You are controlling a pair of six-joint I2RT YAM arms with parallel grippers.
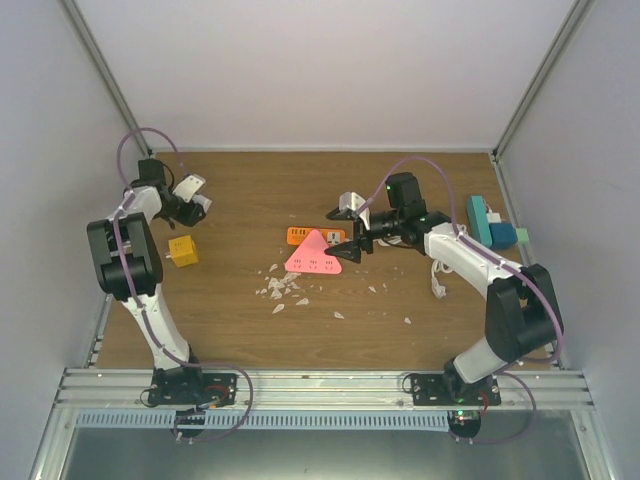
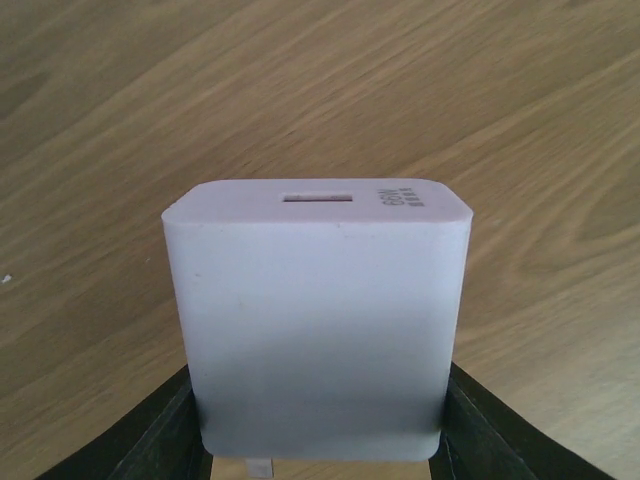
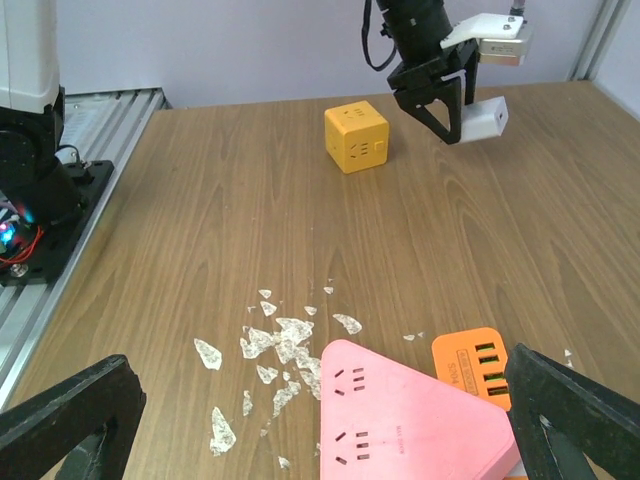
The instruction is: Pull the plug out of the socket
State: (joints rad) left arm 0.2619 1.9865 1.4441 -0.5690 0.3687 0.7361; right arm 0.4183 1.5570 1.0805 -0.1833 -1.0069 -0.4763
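The plug is already apart from the yellow cube socket [image 1: 182, 250], so my left gripper should next lower the white plug [image 1: 204, 203] a little to the table and then open.
My left gripper [image 1: 197, 206] is shut on a white plug [image 1: 204, 203], a square charger block with a slot on its end face [image 2: 318, 310]. It holds the plug off the table, apart from the yellow cube socket [image 1: 182, 250]. In the right wrist view the plug [image 3: 487, 117] hangs to the right of the yellow cube socket [image 3: 357, 137], not touching it. My right gripper [image 1: 345, 238] is wide open and empty over the pink triangular socket [image 3: 420, 420], with its fingers [image 3: 70, 420] on either side.
An orange USB strip [image 3: 478, 365] lies beside the pink triangular socket [image 1: 314, 255]. White flakes [image 1: 282, 288] are scattered mid-table. Teal blocks [image 1: 487, 222] and a white cable [image 1: 437, 280] lie at the right. Frame posts stand at the back corners.
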